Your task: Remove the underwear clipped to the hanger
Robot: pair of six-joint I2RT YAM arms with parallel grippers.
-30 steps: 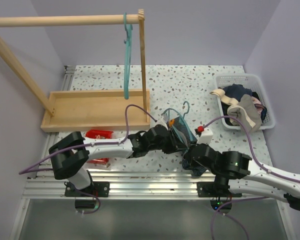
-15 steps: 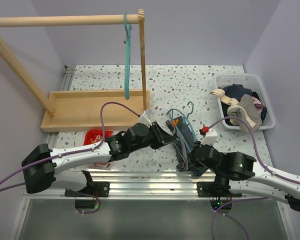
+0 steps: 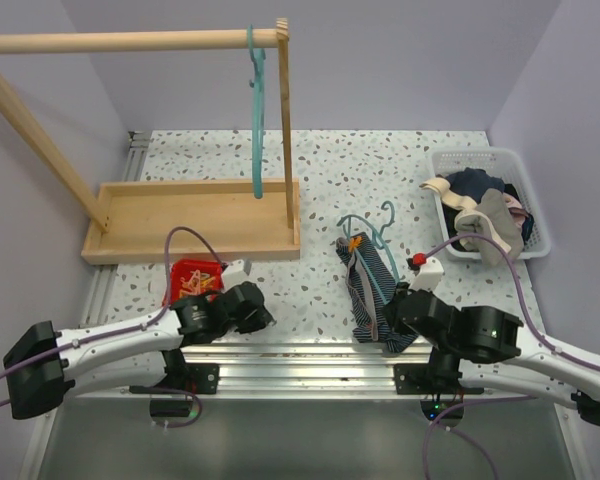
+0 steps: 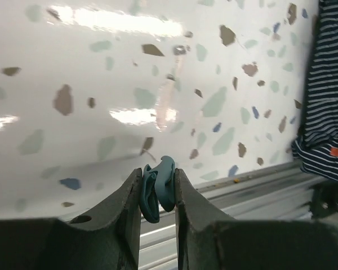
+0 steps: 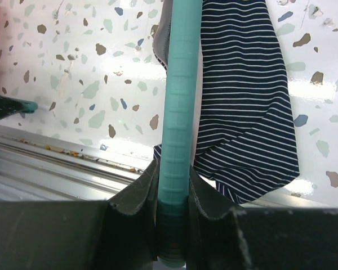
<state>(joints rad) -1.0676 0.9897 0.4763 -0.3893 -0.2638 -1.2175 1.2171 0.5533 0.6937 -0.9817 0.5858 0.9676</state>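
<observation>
The red tray of clips lies left of my left gripper in the top view, so I should swing that way above the tray and release the teal clip.
The dark navy striped underwear lies on the table along a teal hanger, with an orange clip at its far end. My right gripper is shut on the hanger's bar at the near end, and the striped underwear hangs right of the bar. A strip of grey cloth shows left of the bar. My left gripper is off to the left, apart from the hanger. It is shut on a small teal clip, with the underwear at the right edge of its view.
A red tray of clips sits by the left gripper. Behind it stands a wooden rack with another teal hanger on its rail. A white basket of clothes is at the right. The metal rail runs along the near edge.
My left arm has drawn back leftward from the hanger to beside the red tray, a teal clip in its jaws. The right gripper kept its hold, and the underwear still lies along the hanger.
</observation>
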